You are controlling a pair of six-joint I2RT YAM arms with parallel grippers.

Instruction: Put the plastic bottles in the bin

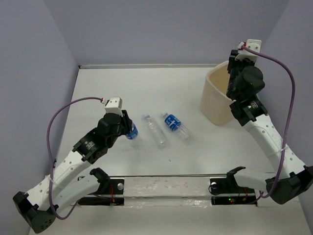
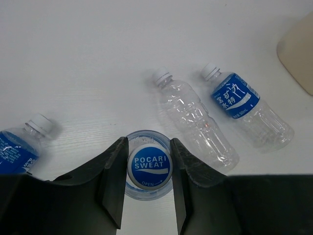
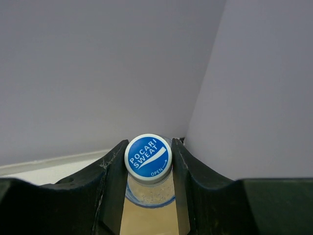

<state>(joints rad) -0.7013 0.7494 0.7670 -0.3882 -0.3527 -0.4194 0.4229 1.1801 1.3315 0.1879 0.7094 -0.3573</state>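
Observation:
I need to move my right gripper down and to the left in the top view next, over the bin's opening point(image 1: 224, 80) point(image 3: 149, 218), because the opening is clear there.
My left gripper point(image 2: 148, 149) is shut on the blue-capped neck of a plastic bottle point(image 2: 149, 165), seen cap-on; in the top view this gripper point(image 1: 129, 128) has a blue-labelled bottle point(image 1: 132, 131) at its tip. A label-free bottle point(image 1: 155, 130) point(image 2: 195, 122) and a blue-labelled bottle point(image 1: 176, 126) point(image 2: 247, 107) lie side by side on the table. Another blue-labelled bottle point(image 2: 19, 147) lies at the left wrist view's left edge. My right gripper point(image 3: 147, 161) point(image 1: 234, 94) is shut on a blue-capped bottle point(image 3: 147, 155) held over the beige bin point(image 1: 215, 98) point(image 3: 146, 223).
The bin stands at the back right, close to the right wall; its corner shows in the left wrist view point(image 2: 298, 54). A metal rail point(image 1: 166, 188) runs along the near edge between the arm bases. Purple walls close in the left, back and right sides.

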